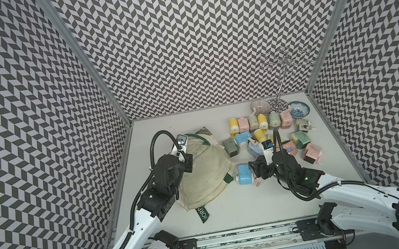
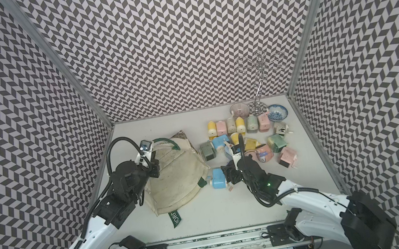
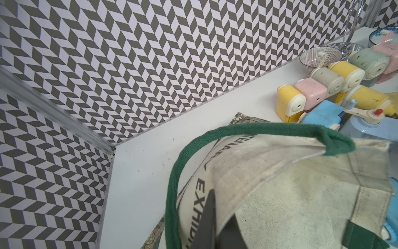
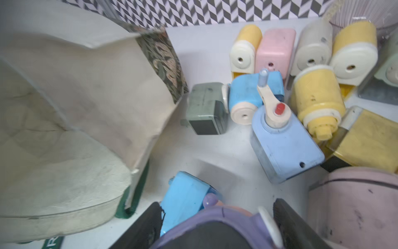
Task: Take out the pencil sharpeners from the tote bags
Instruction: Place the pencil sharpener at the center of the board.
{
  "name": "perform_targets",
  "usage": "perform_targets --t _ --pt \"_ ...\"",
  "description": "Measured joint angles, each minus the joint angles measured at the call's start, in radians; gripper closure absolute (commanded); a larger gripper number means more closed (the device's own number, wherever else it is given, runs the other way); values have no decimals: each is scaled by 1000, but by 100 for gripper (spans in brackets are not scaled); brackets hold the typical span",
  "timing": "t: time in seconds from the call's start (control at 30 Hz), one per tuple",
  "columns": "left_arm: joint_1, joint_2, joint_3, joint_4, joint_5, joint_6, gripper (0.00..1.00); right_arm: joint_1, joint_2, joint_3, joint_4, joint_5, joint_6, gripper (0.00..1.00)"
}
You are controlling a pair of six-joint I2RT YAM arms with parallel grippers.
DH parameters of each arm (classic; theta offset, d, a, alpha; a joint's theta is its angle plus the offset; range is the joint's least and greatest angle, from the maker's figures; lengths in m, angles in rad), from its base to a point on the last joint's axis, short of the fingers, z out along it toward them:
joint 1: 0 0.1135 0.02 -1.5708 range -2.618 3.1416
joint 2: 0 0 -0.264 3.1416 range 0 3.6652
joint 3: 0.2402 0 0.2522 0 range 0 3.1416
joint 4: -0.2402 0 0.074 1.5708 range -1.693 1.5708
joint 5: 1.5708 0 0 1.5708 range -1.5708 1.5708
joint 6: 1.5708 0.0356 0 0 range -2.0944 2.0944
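Observation:
Next, my right gripper lowers the purple pencil sharpener onto clear tabletop beside the light blue sharpener, just below the gripper, and lets go of it.
The cream tote bag with dark green straps lies slumped left of centre. My left gripper is shut on the bag's canvas rim beside a green strap. Just right of the bag, my right gripper is shut on a purple pencil sharpener, low over the table. A light blue sharpener lies against it, between gripper and bag. Several more pastel sharpeners lie in rows and a heap at the back right. The bag's inside is partly visible.
Two small patterned bowls and a chrome wire stand stand behind the sharpeners at the back right. A grey-green sharpener and a blue crank sharpener lie just beyond my right gripper. Patterned walls enclose three sides.

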Motion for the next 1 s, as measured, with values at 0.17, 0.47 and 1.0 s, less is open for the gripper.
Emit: perform_targets --t 0.17,0.47,1.0 --pt "0 3 0 0 -1 -8 99 -29 81 0 -7 21 27 30" --pt "5 42 29 -12 -6 -50 94 -59 182 59 -54 13 40 4" --pt "152 256 356 -305 90 -231 100 -56 -133 111 -16 -319 84 11"
